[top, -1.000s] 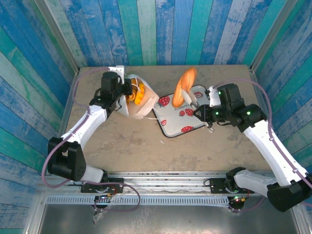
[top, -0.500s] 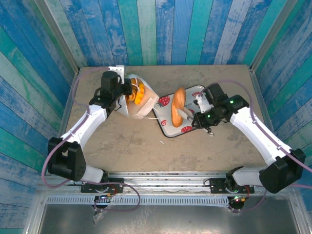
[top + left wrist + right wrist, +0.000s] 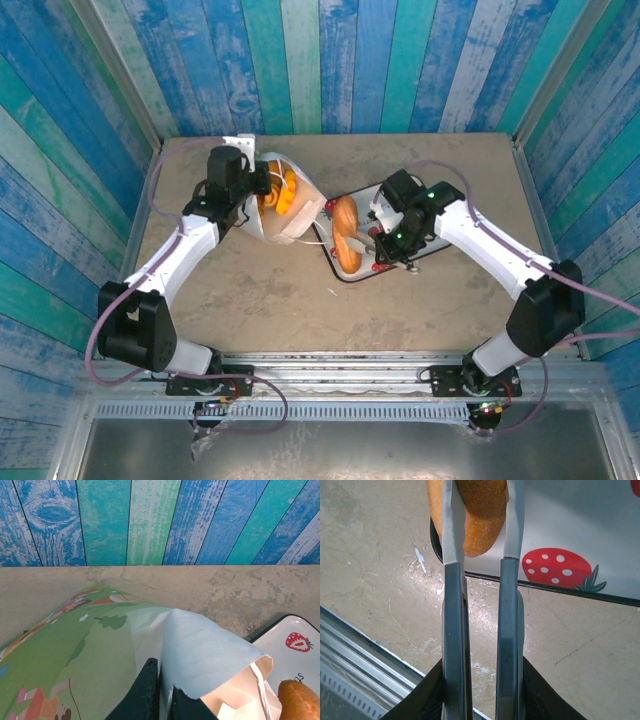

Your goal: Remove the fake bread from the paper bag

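My right gripper is above the tray with the tan oblong loaf still hanging from it. Next I need to move my right gripper down toward the near corner of the tray by the bag and release the loaf.
The paper bag (image 3: 288,222) stands at the back left, its mouth turned toward the tray, with orange fake bread (image 3: 284,196) showing inside. My left gripper (image 3: 262,192) is shut on the bag's upper edge; in the left wrist view the black fingers (image 3: 150,690) pinch the white paper (image 3: 205,650). My right gripper (image 3: 364,240) is shut on a tan oblong loaf (image 3: 346,238), holding it low over the near-left corner of the strawberry tray (image 3: 342,275). In the right wrist view the loaf (image 3: 479,530) sits between the grey fingers (image 3: 451,525), its end stopping short of the tray's near rim (image 3: 560,587).
The white strawberry-print tray (image 3: 295,640) lies just right of the bag. Bare tan tabletop (image 3: 260,300) spreads in front of both. Blue plank walls close in the back and sides, and a metal rail (image 3: 330,365) runs along the near edge.
My right gripper has carried the loaf down and to the left, from high above the tray's middle to low over its near-left corner. The left gripper and bag have not moved.
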Controlling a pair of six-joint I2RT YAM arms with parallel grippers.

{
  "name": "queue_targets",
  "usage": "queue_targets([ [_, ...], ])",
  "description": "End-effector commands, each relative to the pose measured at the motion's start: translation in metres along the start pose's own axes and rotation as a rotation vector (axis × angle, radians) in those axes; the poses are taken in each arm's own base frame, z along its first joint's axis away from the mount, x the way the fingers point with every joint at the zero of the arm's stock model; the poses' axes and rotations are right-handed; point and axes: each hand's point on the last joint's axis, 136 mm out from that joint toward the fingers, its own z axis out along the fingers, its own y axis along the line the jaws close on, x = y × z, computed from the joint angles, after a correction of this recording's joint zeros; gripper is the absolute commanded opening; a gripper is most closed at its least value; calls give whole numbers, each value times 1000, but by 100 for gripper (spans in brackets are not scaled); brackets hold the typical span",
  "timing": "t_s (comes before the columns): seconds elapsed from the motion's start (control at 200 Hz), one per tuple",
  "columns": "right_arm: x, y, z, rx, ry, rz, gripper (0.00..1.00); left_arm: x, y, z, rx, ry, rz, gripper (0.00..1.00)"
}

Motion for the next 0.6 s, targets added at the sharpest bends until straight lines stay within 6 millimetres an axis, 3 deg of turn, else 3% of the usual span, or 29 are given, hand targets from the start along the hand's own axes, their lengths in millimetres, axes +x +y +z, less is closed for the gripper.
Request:
queue_targets([
  [0.0, -7, 2, -1, 8, -3, -26, 25, -34, -8, -20, 22, -100, 3, 10],
  [0.326, -16, -11, 16, 71, 34, 8, 29, -34, -10, -18, 34, -100, 0, 10],
  [0.591, -20, 1, 27, 55, 57, -28, 38, -34, -11, -15, 40, -96, -1, 10],
])
